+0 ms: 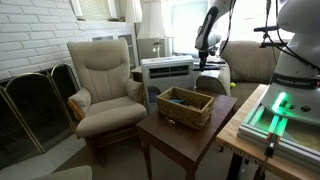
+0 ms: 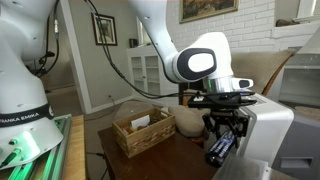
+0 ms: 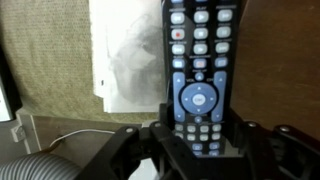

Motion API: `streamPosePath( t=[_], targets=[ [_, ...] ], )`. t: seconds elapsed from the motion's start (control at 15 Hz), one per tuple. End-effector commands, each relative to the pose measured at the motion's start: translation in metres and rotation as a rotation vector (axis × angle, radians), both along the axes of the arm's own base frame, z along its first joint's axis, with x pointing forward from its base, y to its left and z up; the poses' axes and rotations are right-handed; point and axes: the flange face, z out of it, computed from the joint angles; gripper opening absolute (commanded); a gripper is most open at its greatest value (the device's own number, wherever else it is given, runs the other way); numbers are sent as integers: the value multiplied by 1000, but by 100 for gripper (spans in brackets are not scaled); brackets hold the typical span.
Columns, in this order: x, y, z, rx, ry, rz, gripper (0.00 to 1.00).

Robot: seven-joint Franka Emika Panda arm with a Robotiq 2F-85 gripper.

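Observation:
My gripper will lower the remote (image 2: 219, 150) toward the basket, clear of the white plastic, and let go of it, because bare dark tabletop is below my gripper on the basket's side.
A black remote control (image 3: 199, 60) with grey keys, a red key and a blue round pad sits lengthwise between the jaws of my gripper (image 3: 198, 128), which is shut on its lower end. The rest of the remote sticks out ahead of the fingers (image 3: 158, 128). In an exterior view the gripper (image 2: 224, 135) hangs downward from the arm with the remote (image 2: 219, 150) held in the air, beside a white block (image 2: 268, 135) and above the dark table (image 2: 170, 165). The arm and gripper (image 1: 205, 58) show small and far back in an exterior view.
A wicker basket (image 1: 185, 106) (image 2: 139, 131) stands on the dark wooden table (image 1: 190, 138). Around it are a beige armchair (image 1: 105, 85), a white unit (image 1: 168, 70) and a sofa (image 1: 248, 65). Below the gripper lie white plastic (image 3: 125, 65) and a grey ribbed hose (image 3: 40, 165).

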Motion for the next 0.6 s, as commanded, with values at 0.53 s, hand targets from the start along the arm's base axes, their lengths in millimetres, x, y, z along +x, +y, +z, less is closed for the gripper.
streamPosePath(
  t=[0.53],
  targets=[
    [-23,111,-33,108,98,9,29]
  ],
)
